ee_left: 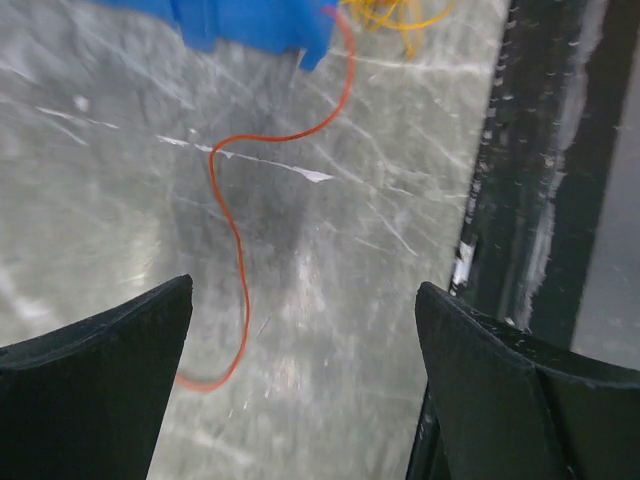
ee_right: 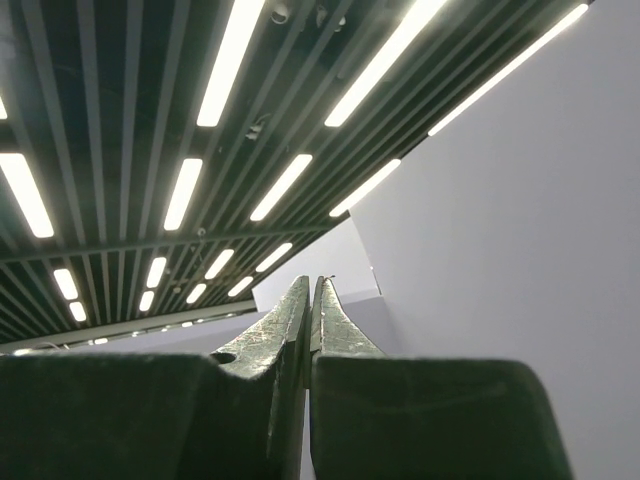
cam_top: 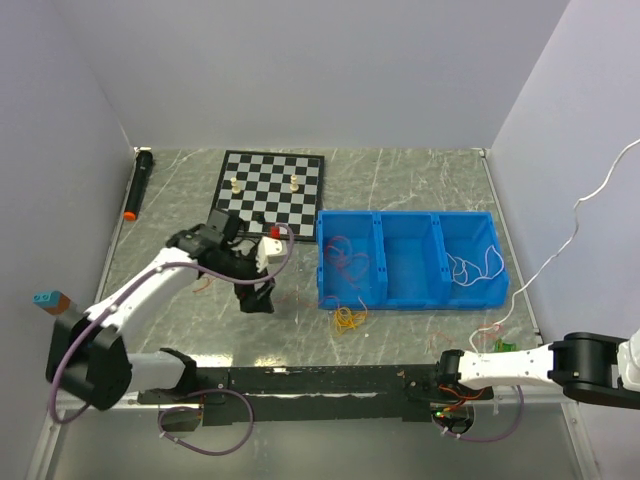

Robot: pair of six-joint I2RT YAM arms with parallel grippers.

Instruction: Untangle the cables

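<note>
The left gripper moves down and toward the blue bin next, since the red cable's bend (ee_left: 214,152) lies below it on the bin's side, clear of the tangle.
A thin red cable (ee_left: 236,228) lies in a wavy line on the grey table, running from the blue bin's corner (ee_left: 255,25) down towards my left finger (ee_left: 120,340). My left gripper (ee_left: 305,292) (cam_top: 255,297) is open and empty, hovering low over that cable. An orange-yellow tangle (cam_top: 348,318) lies in front of the bin; it also shows at the top of the left wrist view (ee_left: 395,12). The bin (cam_top: 382,298) holds a red cable (cam_top: 345,260) in its left compartment and a white cable (cam_top: 472,265) in its right. My right gripper (ee_right: 312,285) (cam_top: 441,364) is shut and empty, pointing at the ceiling.
A chessboard (cam_top: 272,187) with a few pieces lies at the back. A black marker with an orange tip (cam_top: 137,183) lies at the back left. A black rail (cam_top: 300,380) runs along the near edge. A white cord (cam_top: 580,215) hangs in the air by my right arm.
</note>
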